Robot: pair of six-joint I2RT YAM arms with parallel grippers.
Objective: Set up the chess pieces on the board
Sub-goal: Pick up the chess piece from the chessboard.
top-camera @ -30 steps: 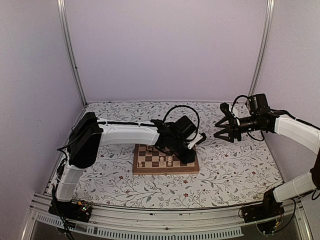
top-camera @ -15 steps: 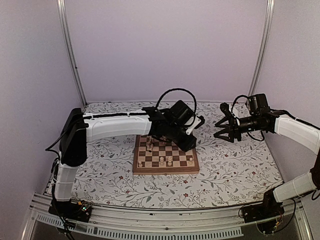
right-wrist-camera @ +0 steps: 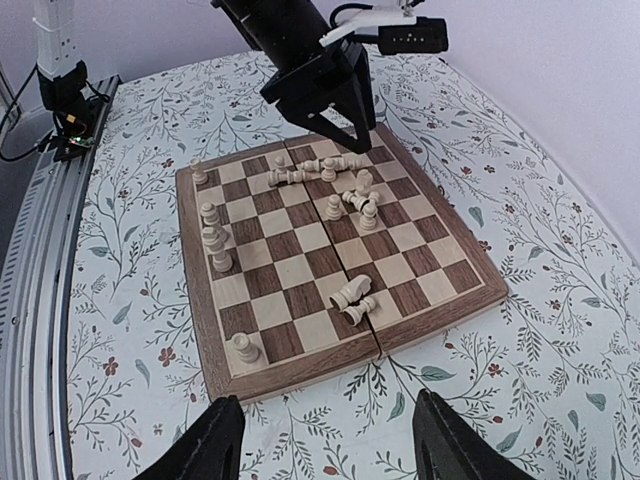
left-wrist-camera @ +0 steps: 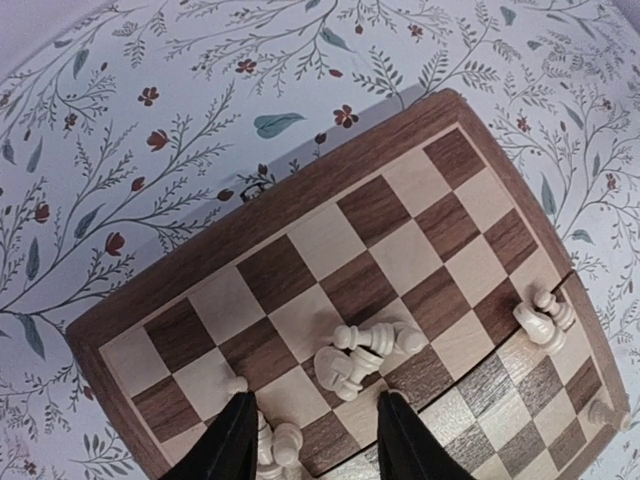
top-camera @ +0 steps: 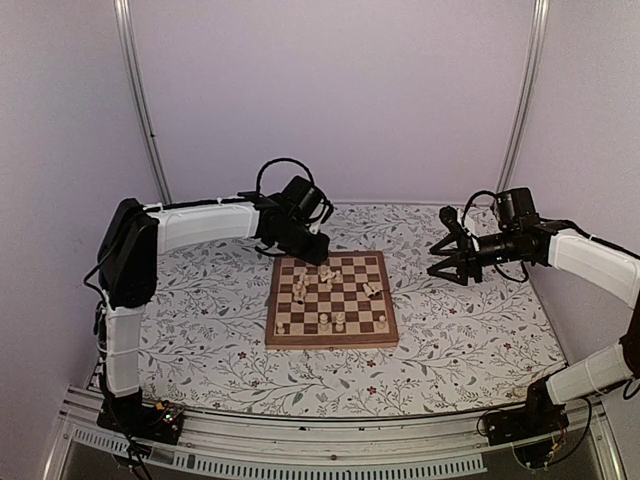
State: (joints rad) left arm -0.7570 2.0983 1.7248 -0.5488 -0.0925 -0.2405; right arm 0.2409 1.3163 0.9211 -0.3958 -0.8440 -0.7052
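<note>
The round-topped pale piece in the cluster (top-camera: 324, 270) is next for my left gripper, which will lower onto it and close. Its fingers still hang open above the board (top-camera: 330, 342).
The board (top-camera: 330, 342) lies mid-table on the floral cover. Several pale chess pieces are on it: some stand near the front row (top-camera: 325, 322), others lie tipped at the far side (top-camera: 326, 272). My left gripper (top-camera: 316, 249) hovers open and empty above the board's far left corner. In the left wrist view the gripper (left-wrist-camera: 314, 395) is over a lying pair of pieces (left-wrist-camera: 365, 355) on the board (left-wrist-camera: 300, 190). My right gripper (top-camera: 433, 261) is open and empty, off the board's right side. In the right wrist view the gripper (right-wrist-camera: 328, 397) faces the board (right-wrist-camera: 196, 280); two pieces (right-wrist-camera: 352, 295) lie near its close edge.
The floral cover (top-camera: 460, 330) spreads around the board on all sides. Pale walls and two metal uprights (top-camera: 142, 110) enclose the back and sides. A metal rail (top-camera: 300, 455) runs along the near edge by the arm bases.
My left arm has swung from over the board's right middle back to its far left corner, uncovering the board and the tipped pieces. The right arm has not moved.
</note>
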